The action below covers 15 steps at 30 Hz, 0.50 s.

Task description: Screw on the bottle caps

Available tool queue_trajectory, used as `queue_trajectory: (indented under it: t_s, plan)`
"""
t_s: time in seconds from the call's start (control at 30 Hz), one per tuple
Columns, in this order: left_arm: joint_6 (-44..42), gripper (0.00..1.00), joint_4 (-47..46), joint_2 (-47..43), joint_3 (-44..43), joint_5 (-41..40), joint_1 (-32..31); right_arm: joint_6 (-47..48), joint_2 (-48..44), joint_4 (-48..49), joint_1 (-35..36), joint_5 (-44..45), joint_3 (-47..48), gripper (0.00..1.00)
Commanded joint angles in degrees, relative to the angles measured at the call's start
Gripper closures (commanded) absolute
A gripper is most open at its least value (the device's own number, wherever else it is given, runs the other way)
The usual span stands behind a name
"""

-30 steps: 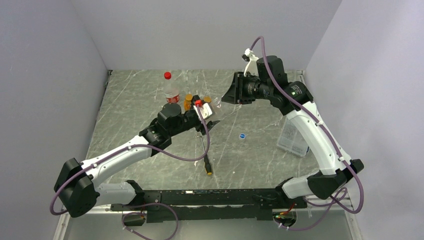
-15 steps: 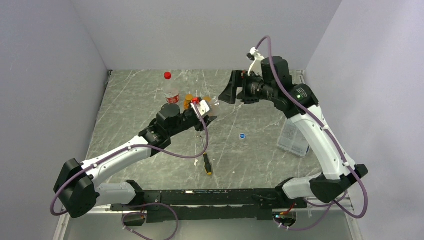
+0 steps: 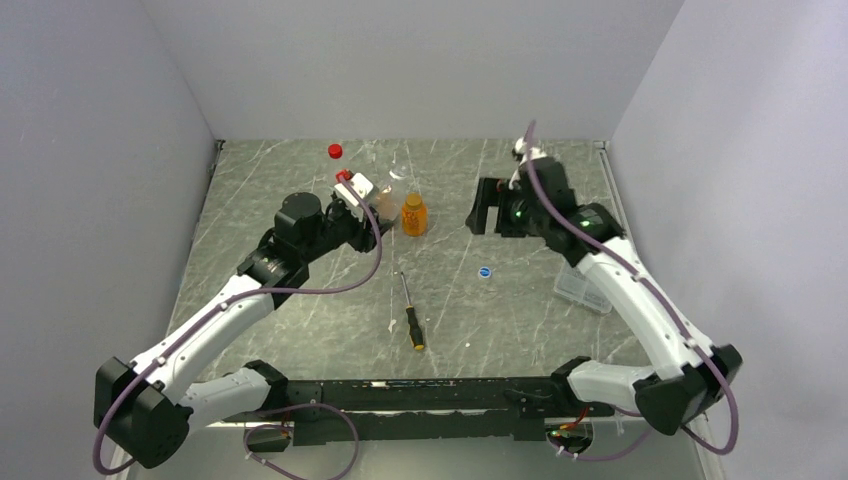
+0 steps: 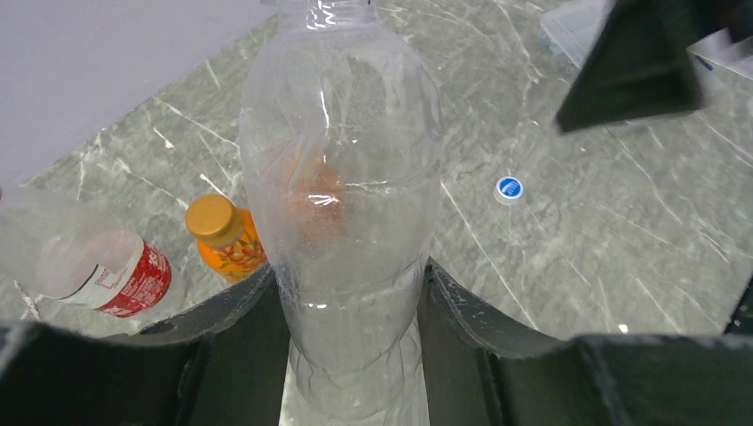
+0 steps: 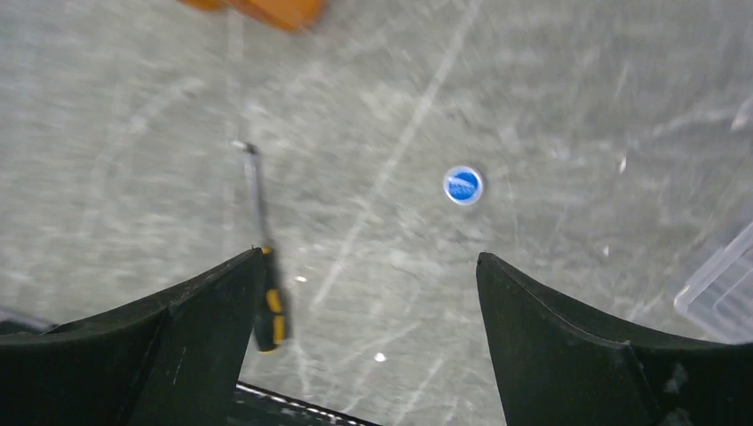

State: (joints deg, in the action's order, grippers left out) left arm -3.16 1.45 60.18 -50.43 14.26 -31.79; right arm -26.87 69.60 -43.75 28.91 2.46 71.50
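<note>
The right gripper lowers its open fingers toward the right in its wrist view next, to straddle the sides of the blue cap point(image 3: 485, 271) point(image 5: 463, 185), which lies below it that way.
My left gripper point(image 4: 348, 266) is shut on the lower body of a clear, unlabelled bottle point(image 4: 342, 160), whose neck runs out of the top of the left wrist view. In the top view this gripper point(image 3: 372, 207) holds the bottle point(image 3: 391, 201) at the back left of the table. Just right of it stands an amber bottle point(image 3: 414, 215) with an orange cap point(image 4: 211, 218). Behind it is a bottle with a red-white label point(image 4: 111, 277), wearing a red cap point(image 3: 334, 151). A blue cap point(image 3: 485, 271) lies alone on the table point(image 3: 300, 270). My right gripper point(image 5: 368, 257) hangs open and empty above and behind the blue cap point(image 5: 463, 185).
A black-and-yellow-handled screwdriver point(image 3: 410, 318) lies at the front centre, left of the blue cap. A clear plastic box point(image 3: 583, 285) sits at the right under the right arm. Grey walls close the table on three sides.
The left gripper has shut on the clear bottle and drawn it left and back, away from the amber bottle. The right gripper has opened and swung down toward the table.
</note>
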Motion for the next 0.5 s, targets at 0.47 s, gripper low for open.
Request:
queue_trajectory:
  t_s: [0.47]
  plan:
    - [-2.57, 0.6, 9.31, -5.82, -3.0, 7.89, 0.5, -2.66, 15.7, 20.72, 1.5, 9.41, -19.42, 0.41]
